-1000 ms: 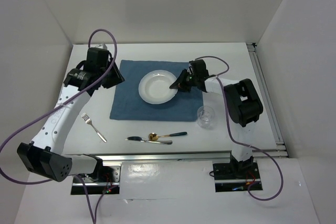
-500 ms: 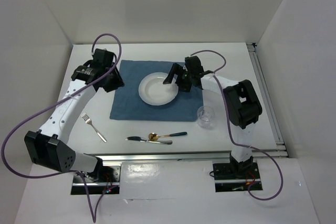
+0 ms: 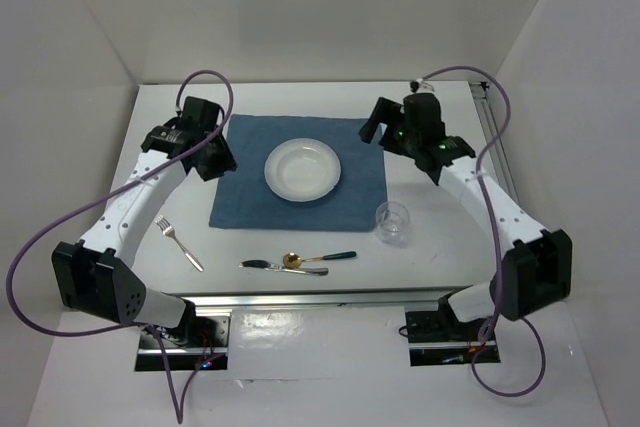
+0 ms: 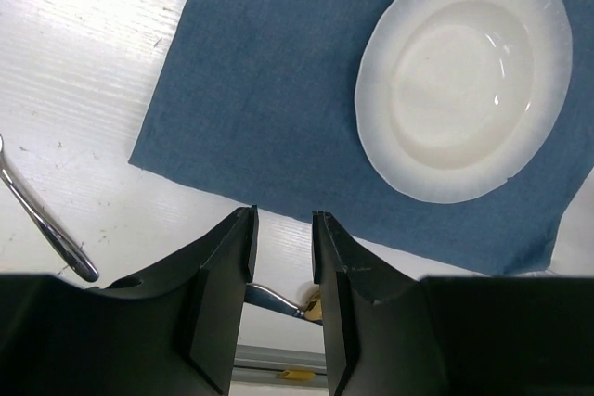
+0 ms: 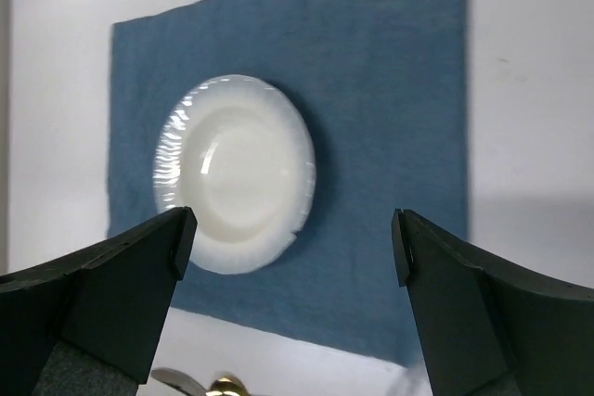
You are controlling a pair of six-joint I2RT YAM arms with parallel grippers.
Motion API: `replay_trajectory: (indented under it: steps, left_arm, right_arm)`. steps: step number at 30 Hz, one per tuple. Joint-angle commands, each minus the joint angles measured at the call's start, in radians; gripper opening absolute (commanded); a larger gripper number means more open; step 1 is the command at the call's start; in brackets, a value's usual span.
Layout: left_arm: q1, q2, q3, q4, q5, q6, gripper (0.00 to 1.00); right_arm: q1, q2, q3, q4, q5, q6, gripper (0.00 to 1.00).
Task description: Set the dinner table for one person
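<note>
My right gripper will next move back and down, closer to my base, onto the rim of the clear glass beside the near corner of the mat.
On the white dinner table (image 3: 440,107) lies a blue placemat (image 3: 245,192) with a white plate (image 3: 302,170) in its middle. My left gripper (image 3: 218,160) hovers over the mat's left edge. Its jaws stand a narrow gap apart with nothing between them (image 4: 283,215). My right gripper (image 3: 385,131) hangs above the mat's far right corner, open wide and empty (image 5: 292,229). In the right wrist view the plate (image 5: 237,169) sits on the placemat (image 5: 390,90) below the jaws. In the left wrist view the plate (image 4: 462,76) lies at the upper right.
A clear glass (image 3: 392,222) stands right of the mat's near corner. A fork (image 3: 178,242) lies to the near left. A knife (image 3: 275,267) and a gold-bowled spoon (image 3: 318,258) lie together in front of the mat. White walls enclose three sides.
My right gripper let go at the plate's right rim, opened wide and drew back to the far right. The left gripper shifted slightly toward the mat. The plate stayed put.
</note>
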Motion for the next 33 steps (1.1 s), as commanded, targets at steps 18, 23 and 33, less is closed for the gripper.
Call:
replay_trajectory:
  steps: [18, 23, 33]
  left_arm:
    - [0.005, 0.003, -0.056, 0.049, 0.036, -0.011, 0.46]
    - [0.005, 0.003, -0.056, 0.049, 0.036, -0.002, 0.46]
    - [0.005, 0.012, -0.065, 0.058, 0.018, 0.007, 0.46]
  right_arm:
    - [-0.181, -0.341, -0.481, -0.264, -0.057, 0.085, 0.92]
    - [-0.141, -0.295, -0.516, -0.244, -0.028, 0.094, 0.73]
    - [-0.069, -0.269, -0.33, -0.227, 0.176, 0.067, 0.0]
